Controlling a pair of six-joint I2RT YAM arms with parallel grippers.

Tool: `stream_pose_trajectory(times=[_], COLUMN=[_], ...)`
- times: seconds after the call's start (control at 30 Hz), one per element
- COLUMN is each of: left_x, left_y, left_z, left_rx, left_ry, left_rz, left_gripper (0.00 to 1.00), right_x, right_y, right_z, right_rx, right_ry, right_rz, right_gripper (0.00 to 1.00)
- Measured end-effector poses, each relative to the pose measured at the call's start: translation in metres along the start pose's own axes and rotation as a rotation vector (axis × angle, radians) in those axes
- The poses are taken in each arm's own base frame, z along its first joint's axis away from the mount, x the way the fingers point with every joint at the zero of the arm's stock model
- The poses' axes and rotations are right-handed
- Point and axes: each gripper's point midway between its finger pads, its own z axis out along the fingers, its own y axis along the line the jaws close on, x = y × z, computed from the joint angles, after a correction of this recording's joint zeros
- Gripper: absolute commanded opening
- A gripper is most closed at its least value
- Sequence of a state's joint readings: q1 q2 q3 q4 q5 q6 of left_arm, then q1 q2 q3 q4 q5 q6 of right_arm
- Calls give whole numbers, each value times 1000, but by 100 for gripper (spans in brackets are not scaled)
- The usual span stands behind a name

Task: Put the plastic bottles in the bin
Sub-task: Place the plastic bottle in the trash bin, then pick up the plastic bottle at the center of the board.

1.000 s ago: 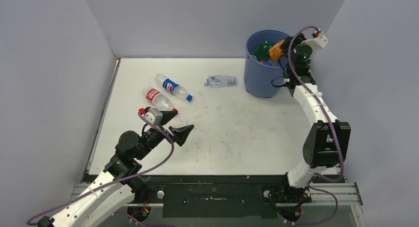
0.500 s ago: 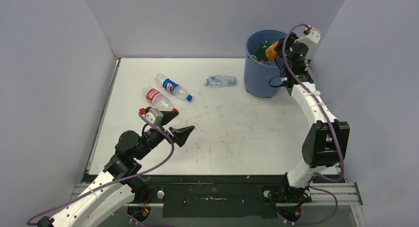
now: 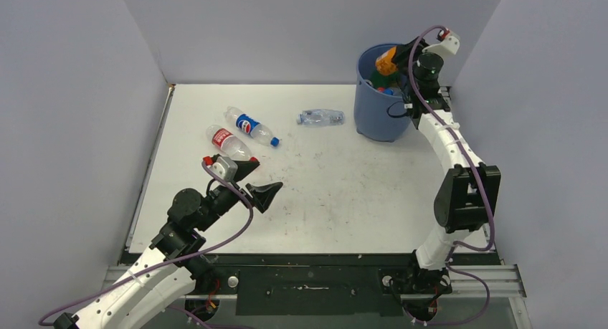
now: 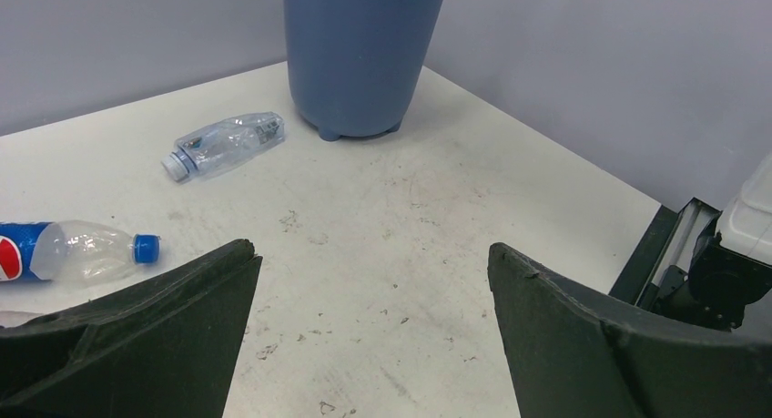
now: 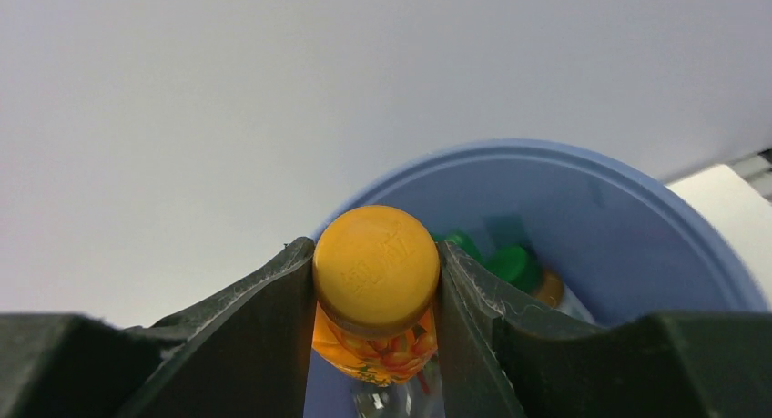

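My right gripper holds the juice bottle and needs to go down toward the bin's side nearest the clear bottle (image 5: 396, 395) before it lets go.
The blue bin (image 3: 378, 107) stands at the table's back right; bottles with green caps (image 5: 514, 263) lie inside it. My right gripper (image 3: 393, 59) hangs over the bin's rim, shut on an orange-capped juice bottle (image 5: 375, 270). On the table lie a plain clear bottle (image 3: 321, 117), a blue-labelled bottle (image 3: 251, 125) and a red-labelled bottle (image 3: 228, 142). My left gripper (image 3: 259, 183) stands open near the front left, nothing between its fingers. In the left wrist view the bin (image 4: 357, 54), the clear bottle (image 4: 223, 143) and the blue-capped bottle (image 4: 77, 251) lie ahead of the left gripper (image 4: 373, 259).
Grey walls close in the table at the left, back and right. The table's back edge (image 4: 583, 163) runs close behind the bin. The right arm's base (image 4: 724, 263) shows at the left wrist view's right side.
My right gripper has swung leftward and up with the orange juice bottle, from the bin's right rim to over its opening. The left arm and the table bottles have not moved.
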State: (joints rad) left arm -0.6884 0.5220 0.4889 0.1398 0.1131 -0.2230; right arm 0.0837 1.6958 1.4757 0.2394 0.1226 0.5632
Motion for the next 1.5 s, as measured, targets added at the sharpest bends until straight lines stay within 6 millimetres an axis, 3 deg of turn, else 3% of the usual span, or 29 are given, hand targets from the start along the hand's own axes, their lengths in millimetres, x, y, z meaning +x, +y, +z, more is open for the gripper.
stream_pose_trajectory(times=[0.1, 0.17, 0.27, 0.37, 0.53, 0.83, 1.03, 1.2, 1.33, 1.4, 1.5], left_x=[0, 1, 1, 2, 2, 2, 3, 6, 10, 13, 22], left_y=[0, 0, 1, 1, 1, 1, 1, 6, 25, 43, 73], left_z=[0, 0, 0, 0, 0, -1, 0, 2, 5, 6, 5], left_rx=[-1, -1, -1, -2, -2, -2, -4, -30, -145, -248, -423], left_ry=[2, 3, 4, 8, 9, 10, 15, 29, 59, 84, 151], left_rz=[2, 4, 8, 9, 9, 9, 9, 6, -9, -16, -18], left_gripper=[96, 96, 96, 96, 96, 96, 96, 96, 96, 96, 96], right_x=[8, 29, 66, 80, 87, 80, 33, -41, -91, -96, -69], right_y=[12, 15, 12, 13, 10, 8, 21, 53, 80, 103, 135], right_z=[25, 33, 39, 40, 38, 31, 13, -21, -82, -124, -184], right_rx=[-22, -26, -19, -26, -28, -4, -7, -74, -173, -267, -438], right_ry=[3, 35, 109, 132, 162, 179, 119, -8, -116, -136, -83], right_rz=[9, 2, -22, -42, -75, -91, -66, 2, 65, 95, 132], right_gripper=[6, 10, 37, 60, 70, 94, 96, 96, 95, 95, 95])
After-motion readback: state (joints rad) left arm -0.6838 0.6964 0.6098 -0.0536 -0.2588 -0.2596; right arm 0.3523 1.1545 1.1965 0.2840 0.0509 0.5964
